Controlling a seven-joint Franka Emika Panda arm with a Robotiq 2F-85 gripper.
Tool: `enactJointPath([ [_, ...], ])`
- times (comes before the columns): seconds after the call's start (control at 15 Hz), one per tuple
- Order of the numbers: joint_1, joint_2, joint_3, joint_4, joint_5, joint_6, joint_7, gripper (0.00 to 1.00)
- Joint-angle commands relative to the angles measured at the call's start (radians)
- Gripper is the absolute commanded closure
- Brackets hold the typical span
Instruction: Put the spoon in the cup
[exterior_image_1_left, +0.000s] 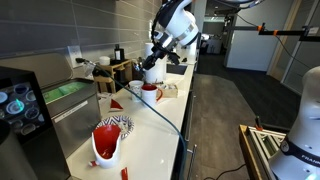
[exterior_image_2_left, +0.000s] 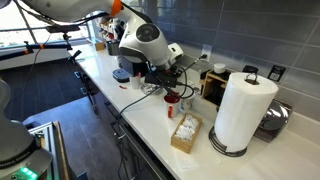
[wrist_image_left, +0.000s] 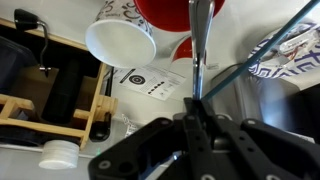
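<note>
The red cup's opening is below my gripper. I'll next move down and toward the wrist view's top edge, over the red cup's opening (wrist_image_left: 172, 12), to release the spoon (wrist_image_left: 198, 45).
In the wrist view my gripper (wrist_image_left: 197, 108) is shut on the thin silver handle of the spoon (wrist_image_left: 198, 45). The handle runs up across the small red cup (wrist_image_left: 165, 12) at the top edge. The spoon's bowl is out of view. In both exterior views the gripper (exterior_image_1_left: 151, 74) (exterior_image_2_left: 165, 82) hangs just above the red cup (exterior_image_1_left: 150, 94) (exterior_image_2_left: 172, 99) on the white counter. The spoon is too small to make out there.
A white patterned cup (wrist_image_left: 120, 42) stands beside the red cup. A wooden rack (wrist_image_left: 60, 112) is to the left. A larger white vessel (exterior_image_1_left: 110, 135) stands at the counter's near end. A paper towel roll (exterior_image_2_left: 240, 110) and a sachet box (exterior_image_2_left: 186, 132) stand further along. A blue cable (wrist_image_left: 262, 50) crosses the wrist view.
</note>
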Motion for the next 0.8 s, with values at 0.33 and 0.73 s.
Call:
enactJointPath([
  [0.33,-0.059,0.062,0.013,0.051,0.171,-0.08,-0.067,0.98],
  [0.73,-0.078,0.108,0.017,0.069,0.213,-0.048,-0.087,0.98],
])
